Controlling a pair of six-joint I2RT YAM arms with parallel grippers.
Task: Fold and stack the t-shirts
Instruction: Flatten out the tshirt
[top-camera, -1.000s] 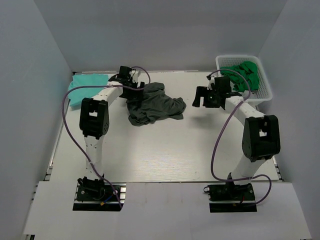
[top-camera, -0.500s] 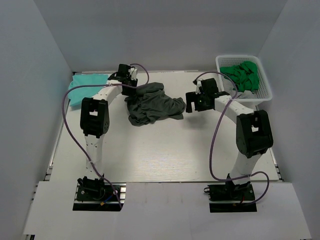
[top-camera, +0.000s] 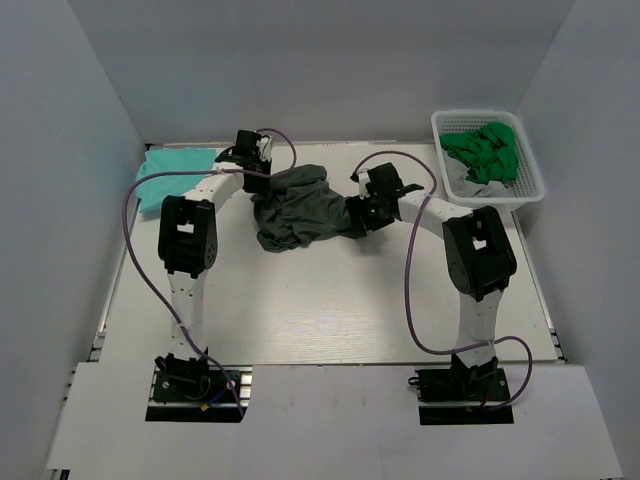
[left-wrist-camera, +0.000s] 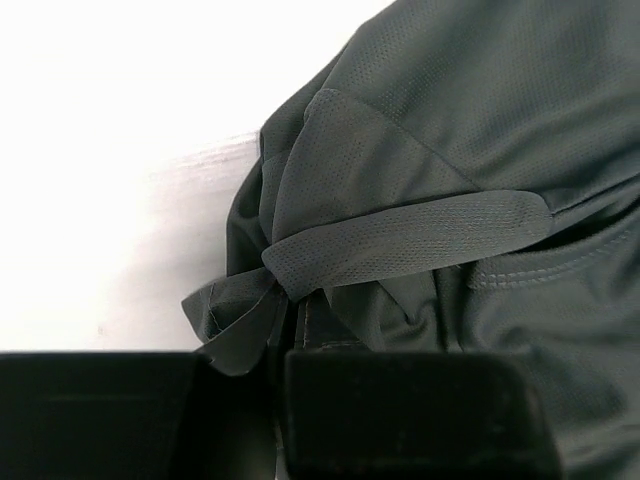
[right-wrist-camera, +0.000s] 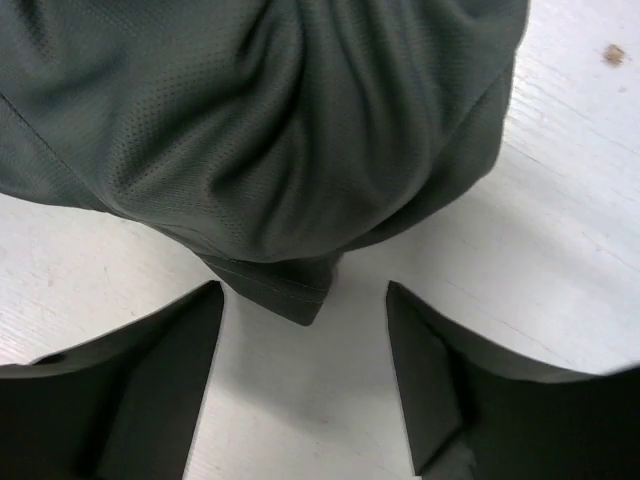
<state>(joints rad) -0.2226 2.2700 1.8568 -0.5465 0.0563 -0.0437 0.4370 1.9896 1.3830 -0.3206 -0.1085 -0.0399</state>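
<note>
The left gripper will rise, then lower the fold of the dark grey-green t-shirt beside the mint-teal t-shirt and release it, because that bare tabletop is to the gripper's left in the top view.
A crumpled dark grey-green t-shirt (top-camera: 300, 210) lies on the white table (top-camera: 330, 300) at the centre back. My left gripper (top-camera: 262, 172) is at its upper-left edge. In the left wrist view the fingers (left-wrist-camera: 400, 410) stand almost together, with a fold of the dark cloth (left-wrist-camera: 450, 150) pinched between them. My right gripper (top-camera: 360, 212) is at the shirt's right edge. In the right wrist view it (right-wrist-camera: 303, 295) is open and low over the table, with a hemmed corner of the shirt (right-wrist-camera: 250, 130) lying between the spread fingers.
A folded mint-teal t-shirt (top-camera: 172, 172) lies at the back left corner. A white basket (top-camera: 530, 190) at the back right holds a bright green t-shirt (top-camera: 485, 150) over pale grey cloth (top-camera: 460, 178). Grey walls enclose the table on three sides.
My right arm swung left from near the basket to the dark shirt's right edge. My left gripper stayed at the upper-left edge and closed on the cloth.
</note>
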